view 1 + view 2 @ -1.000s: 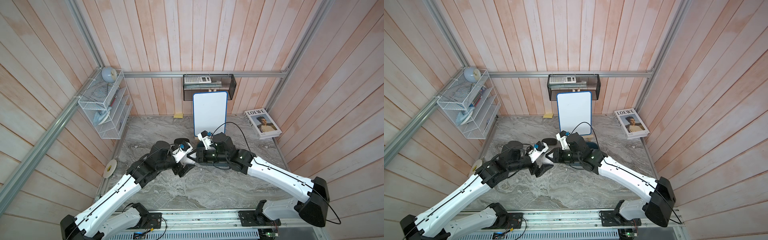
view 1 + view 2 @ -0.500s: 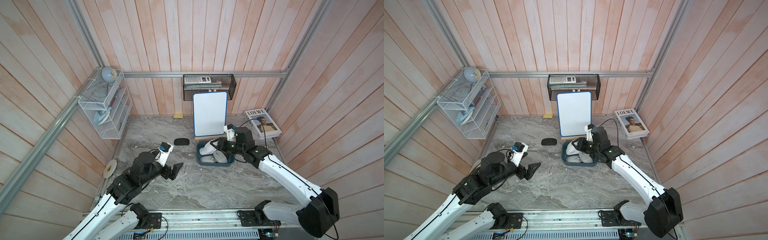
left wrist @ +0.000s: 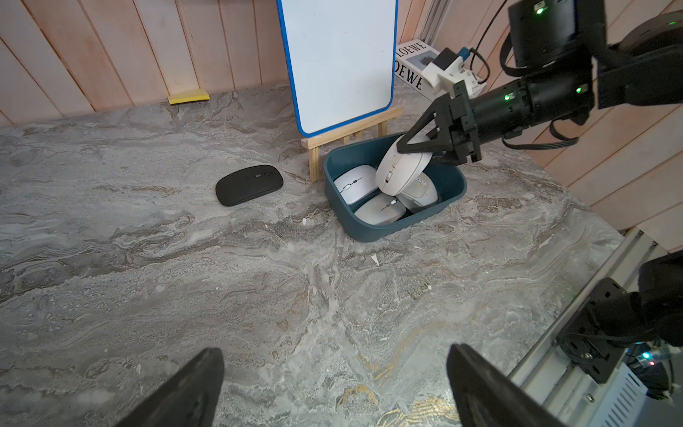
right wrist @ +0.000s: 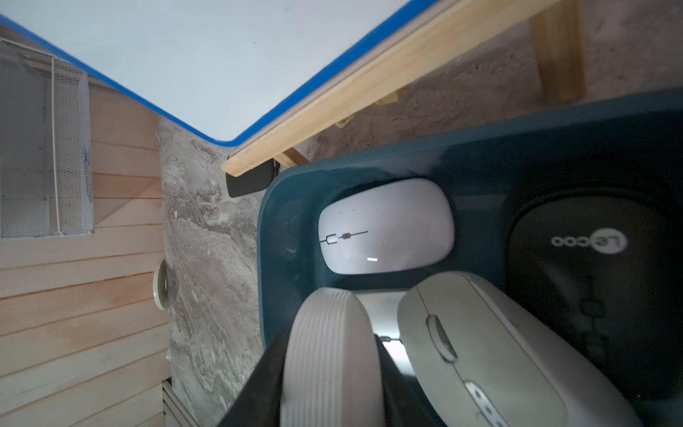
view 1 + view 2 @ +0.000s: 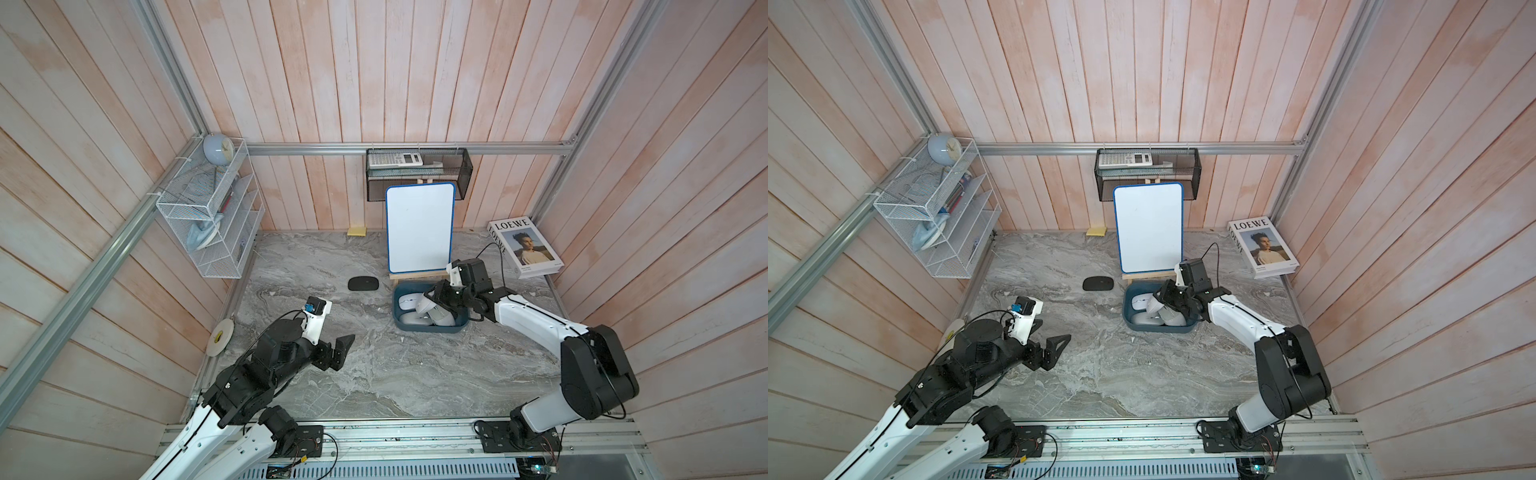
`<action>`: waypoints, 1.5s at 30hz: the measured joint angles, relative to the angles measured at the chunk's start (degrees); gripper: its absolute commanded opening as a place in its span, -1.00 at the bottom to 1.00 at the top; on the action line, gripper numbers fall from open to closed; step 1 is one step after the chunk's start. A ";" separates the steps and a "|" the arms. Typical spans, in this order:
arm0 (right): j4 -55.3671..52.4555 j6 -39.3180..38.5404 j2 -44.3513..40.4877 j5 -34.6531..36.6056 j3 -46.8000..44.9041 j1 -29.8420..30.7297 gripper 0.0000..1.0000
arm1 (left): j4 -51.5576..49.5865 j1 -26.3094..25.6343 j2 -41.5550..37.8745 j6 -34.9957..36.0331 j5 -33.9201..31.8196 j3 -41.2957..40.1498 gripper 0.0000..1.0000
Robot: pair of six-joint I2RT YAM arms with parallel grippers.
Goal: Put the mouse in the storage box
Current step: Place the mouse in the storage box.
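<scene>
The right gripper moves outward next and releases the pale grey mouse over the white mouse by the easel [image 5: 409, 301] [image 4: 387, 227], since that mouse lies flat with open space above.
The storage box [image 5: 430, 330] [image 5: 1158, 331] [image 3: 373, 229] [image 4: 295, 222] is a dark teal tub in front of the whiteboard. It holds several pale mice. My right gripper [image 5: 430, 300] [image 3: 414, 153] [image 4: 330, 373] is shut on a pale grey mouse [image 5: 428, 308] [image 5: 1158, 308] [image 3: 403, 170] [image 4: 330, 344]. That mouse is held on edge, just above the mice in the tub. A black mouse [image 5: 363, 284] [image 5: 1098, 284] [image 3: 248, 185] lies on the table left of the tub. My left gripper [image 5: 340, 351] [image 5: 1054, 347] [image 3: 334, 388] is open and empty, raised at front left.
A whiteboard [image 5: 419, 228] on a wooden easel stands right behind the tub. A book [image 5: 525, 251] lies at back right. A white wire rack [image 5: 208, 220] hangs on the left wall and a black mesh basket [image 5: 417, 170] on the back wall. A tape roll [image 5: 220, 336] leans at the left edge.
A second ago both grippers met at the table's middle. Since then the right arm has carried the grey mouse over the tub, and the left arm has drawn back to the front left, open.
</scene>
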 measured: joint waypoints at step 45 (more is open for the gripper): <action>7.13 1.42 -0.28 12.24 -0.33 -1.07 0.29 | 0.07 0.00 2.54 -2.03 -0.98 -1.33 0.99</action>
